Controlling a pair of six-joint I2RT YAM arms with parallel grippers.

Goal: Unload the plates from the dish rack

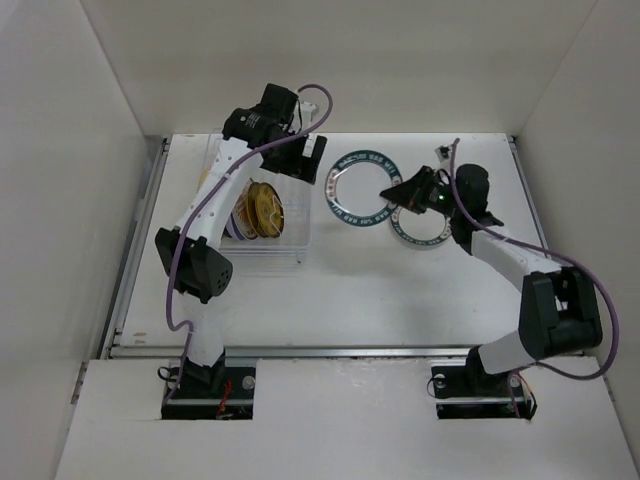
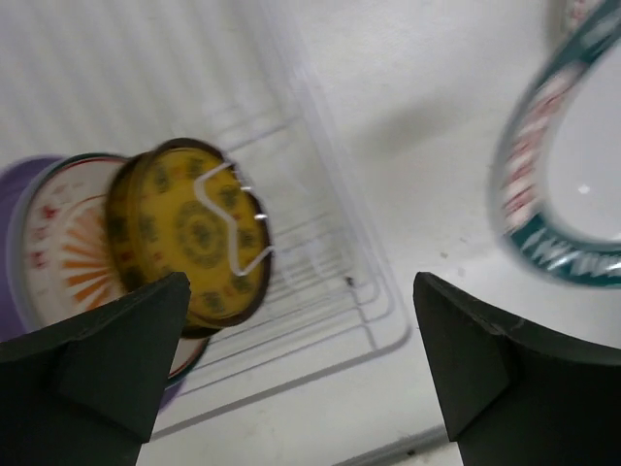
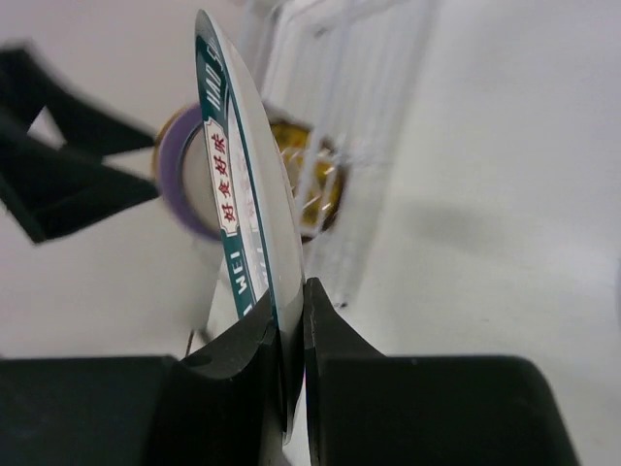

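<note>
Next, my right gripper moves to the right in the top view, then down over the teal-patterned plate (image 1: 422, 228) to release there, since that plate already lies flat.
The dish rack (image 1: 268, 225) of pale wire stands at the left. It holds a lavender plate (image 2: 14, 194), a white plate with an orange sunburst (image 2: 66, 254) and an amber patterned plate (image 2: 179, 233), all on edge. My left gripper (image 1: 305, 165) hangs open and empty over the rack's far right end; it also shows in the left wrist view (image 2: 296, 379). My right gripper (image 3: 291, 340) is shut on the rim of the white plate with a dark-teal rim (image 3: 243, 209). In the top view that plate (image 1: 345, 207) hangs from the gripper (image 1: 396, 190) just right of the rack.
A teal-patterned plate (image 1: 420, 238) lies flat on the table under my right wrist. White walls close in the table at the back and both sides. The rack's right half (image 2: 340, 291) has bare slots.
</note>
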